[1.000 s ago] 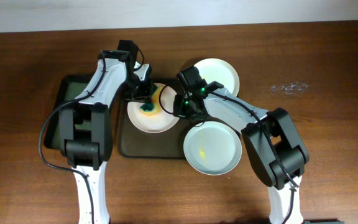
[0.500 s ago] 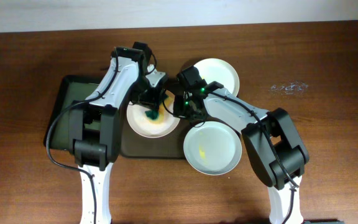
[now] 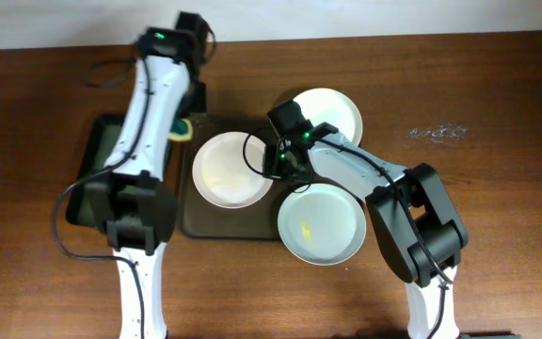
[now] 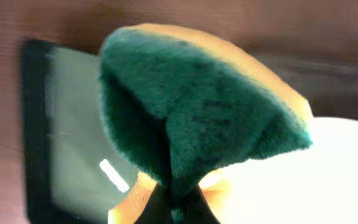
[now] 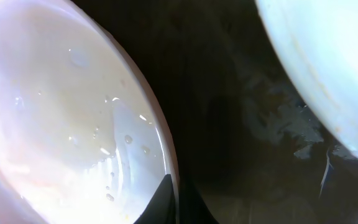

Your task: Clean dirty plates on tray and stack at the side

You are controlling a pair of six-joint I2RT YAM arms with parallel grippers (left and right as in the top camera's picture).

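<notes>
I will lift the plate to my right gripper's right in the overhead view, because bare tabletop (image 3: 418, 154) by the water drops lies that way. I will lower the plate there to release it.
A cream plate (image 3: 226, 169) lies on the dark brown tray (image 3: 201, 222). My right gripper (image 3: 276, 164) is shut on this plate's right rim; the right wrist view shows the fingers (image 5: 176, 200) pinching the wet rim of the plate (image 5: 61, 124). My left gripper (image 3: 184, 125) is shut on a green-yellow sponge (image 4: 197, 106) and holds it above the tray's back left corner, off the plate (image 4: 319, 180). A pale grey-blue plate (image 3: 321, 224) with a yellow smear overlaps the tray's right front corner. A white plate (image 3: 332, 113) overlaps the brown tray's back right corner.
A smaller black tray (image 3: 100, 160) lies left of the brown one, partly under my left arm; it also shows in the left wrist view (image 4: 67, 130). Another pale plate's edge (image 5: 328, 62) shows in the right wrist view. A small clear scrap (image 3: 436, 133) lies at the far right.
My left gripper has lifted the sponge off the cream plate and moved back and to the left, towards the black tray. The right gripper has kept still on the rim.
</notes>
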